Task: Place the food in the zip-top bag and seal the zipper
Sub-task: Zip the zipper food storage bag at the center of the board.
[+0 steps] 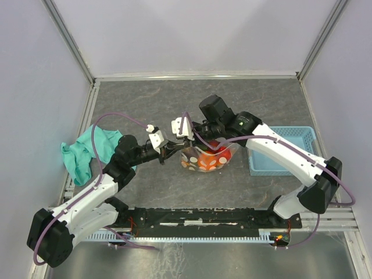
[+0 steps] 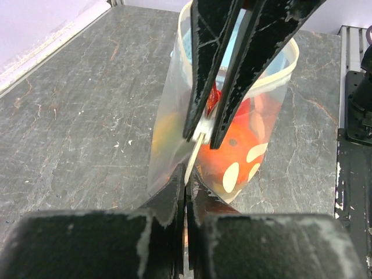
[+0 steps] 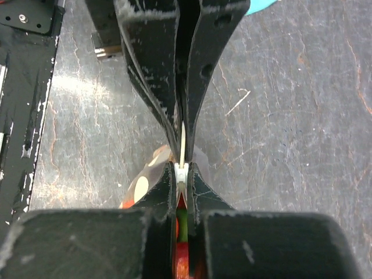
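Note:
My right gripper should slide along the zipper toward the right in the top view to the zipper's end by the basket and release, since the bag's opening gapes.
The zip-top bag stands on the table between both arms, clear with white dots. Inside lies the food, red and orange through the plastic, with a green and a red piece showing in the right wrist view. The zipper curves round the bag's mouth as a whitish strip. My left gripper is shut on the end of that strip. Facing it, my right gripper is shut on the zipper's white piece just in front of the left fingertips. In the top view both grippers meet at the bag's left end.
A teal cloth lies bunched at the left edge of the table. A blue plastic basket sits at the right, under the right arm's forearm. The black rail runs along the near edge.

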You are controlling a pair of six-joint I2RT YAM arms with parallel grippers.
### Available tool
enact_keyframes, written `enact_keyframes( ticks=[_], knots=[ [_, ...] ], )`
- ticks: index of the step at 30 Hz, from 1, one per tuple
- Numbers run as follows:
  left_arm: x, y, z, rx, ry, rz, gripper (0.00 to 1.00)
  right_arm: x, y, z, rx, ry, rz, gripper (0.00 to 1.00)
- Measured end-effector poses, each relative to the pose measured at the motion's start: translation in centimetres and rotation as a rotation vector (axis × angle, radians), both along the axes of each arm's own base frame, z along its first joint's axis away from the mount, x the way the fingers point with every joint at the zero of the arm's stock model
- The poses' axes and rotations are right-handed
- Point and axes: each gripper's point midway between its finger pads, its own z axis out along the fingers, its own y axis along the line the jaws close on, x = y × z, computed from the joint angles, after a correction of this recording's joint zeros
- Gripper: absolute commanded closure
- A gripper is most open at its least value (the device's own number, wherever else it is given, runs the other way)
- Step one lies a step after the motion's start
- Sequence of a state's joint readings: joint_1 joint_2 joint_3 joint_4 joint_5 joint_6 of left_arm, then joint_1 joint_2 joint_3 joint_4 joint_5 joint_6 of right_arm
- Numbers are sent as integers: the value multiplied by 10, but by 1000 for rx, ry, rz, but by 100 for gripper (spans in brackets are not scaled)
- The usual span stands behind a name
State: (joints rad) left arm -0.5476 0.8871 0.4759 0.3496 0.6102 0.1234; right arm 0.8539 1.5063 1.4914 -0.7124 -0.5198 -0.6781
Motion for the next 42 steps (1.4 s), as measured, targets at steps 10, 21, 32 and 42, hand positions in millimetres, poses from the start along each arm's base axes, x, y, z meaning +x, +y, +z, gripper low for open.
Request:
enact_keyframes(
  ticks=[10,21,32,42],
  knots=[
    [5,2,1,1,-3,33,97,7,-40,-1,-36,-28,-122,98],
    [16,8,0,6,-3,107,97,12,-92,-3,-65,-42,-292,98],
    [26,15,-1,13,-1,172,97,12,-131,-2,-74,-54,-412,98],
    [34,22,-4,23,3,237,97,7,-167,-6,-93,-62,-511,98]
  ],
)
